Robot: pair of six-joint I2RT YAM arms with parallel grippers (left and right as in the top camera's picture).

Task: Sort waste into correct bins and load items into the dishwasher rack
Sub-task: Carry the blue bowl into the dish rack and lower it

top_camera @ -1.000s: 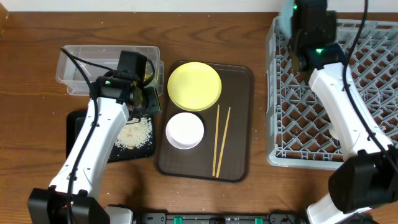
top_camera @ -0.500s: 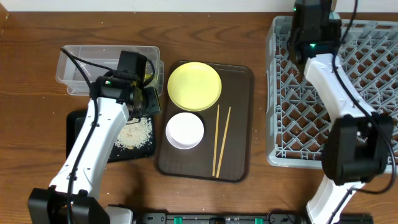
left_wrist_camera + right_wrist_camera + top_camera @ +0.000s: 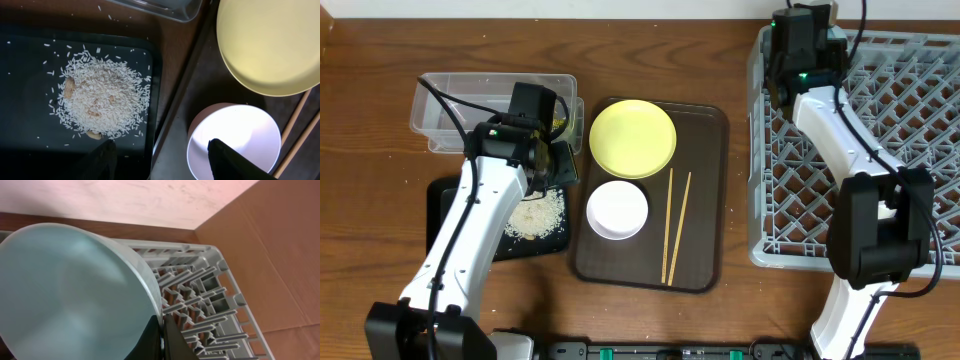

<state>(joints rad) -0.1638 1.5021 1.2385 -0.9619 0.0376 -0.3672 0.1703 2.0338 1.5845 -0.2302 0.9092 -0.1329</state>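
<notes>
My right gripper is above the rack and next needs to lower the light blue bowl left in the overhead view, into its far corner.
My right gripper (image 3: 162, 330) is shut on the rim of the light blue bowl (image 3: 70, 290) and holds it on edge over the far left corner of the grey dishwasher rack (image 3: 200, 305). In the overhead view that gripper (image 3: 790, 50) hides the bowl. My left gripper (image 3: 160, 150) is open and empty, one finger over the black tray (image 3: 30, 65) with the rice pile (image 3: 102, 102), the other over the white bowl (image 3: 235, 137). The yellow plate (image 3: 632, 137), white bowl (image 3: 617, 209) and two chopsticks (image 3: 675, 225) lie on the brown serving tray (image 3: 705, 200).
The clear tub (image 3: 450, 100) stands behind the black tray (image 3: 445, 200); a green-yellow wrapper bit (image 3: 561, 122) shows at its right end. The rack (image 3: 880, 150) fills the right side. The cup and white scrap are out of view.
My right arm has lowered over the rack's far left corner, still holding the light blue bowl, which is now mostly hidden from above. The left arm has not moved.
</notes>
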